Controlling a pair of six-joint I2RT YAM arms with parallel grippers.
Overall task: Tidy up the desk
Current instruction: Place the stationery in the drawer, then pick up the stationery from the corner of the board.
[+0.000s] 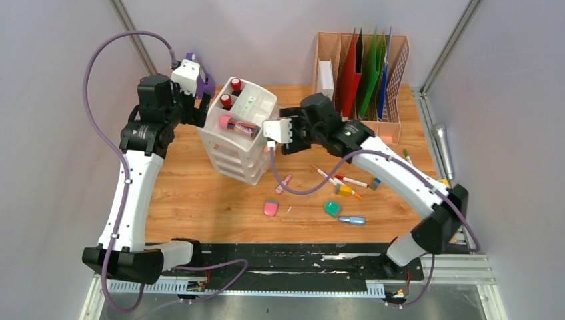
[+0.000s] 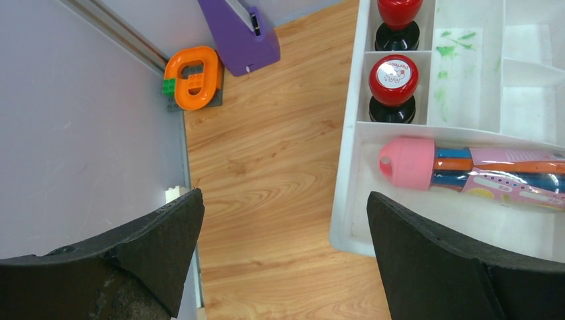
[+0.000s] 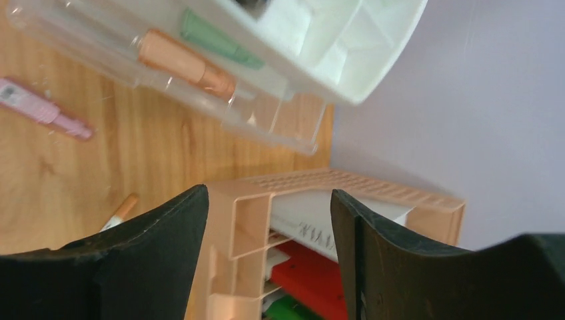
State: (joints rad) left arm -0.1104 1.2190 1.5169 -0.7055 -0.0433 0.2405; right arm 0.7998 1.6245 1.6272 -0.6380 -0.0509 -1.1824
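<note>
The blue marker (image 1: 352, 220) lies loose near the desk's front edge, so my right gripper will move back toward the base, turn and lower over it.
The desk (image 1: 200, 200) is a light wood tabletop. A white drawer organiser (image 1: 240, 130) stands on it at the middle back. My left gripper (image 1: 202, 107) hangs at the organiser's left side, and in the left wrist view it (image 2: 285, 197) is wide open over bare wood with the organiser's corner (image 2: 353, 200) beside its right finger. The top tray holds a pink-capped pen pack (image 2: 466, 173) and two red stamps (image 2: 393, 80). My right gripper (image 1: 272, 133) is at the organiser's right side. In the right wrist view it (image 3: 268, 193) stands open with nothing held.
A peach file holder (image 1: 360, 80) with red and green folders stands at the back right. Loose on the wood lie a pink marker (image 1: 284, 183), several pens (image 1: 340, 179), a pink eraser (image 1: 270, 207), a green piece (image 1: 332, 208) and a blue marker (image 1: 352, 219). An orange piece (image 2: 194, 77) and a purple object (image 2: 243, 37) sit by the left wall.
</note>
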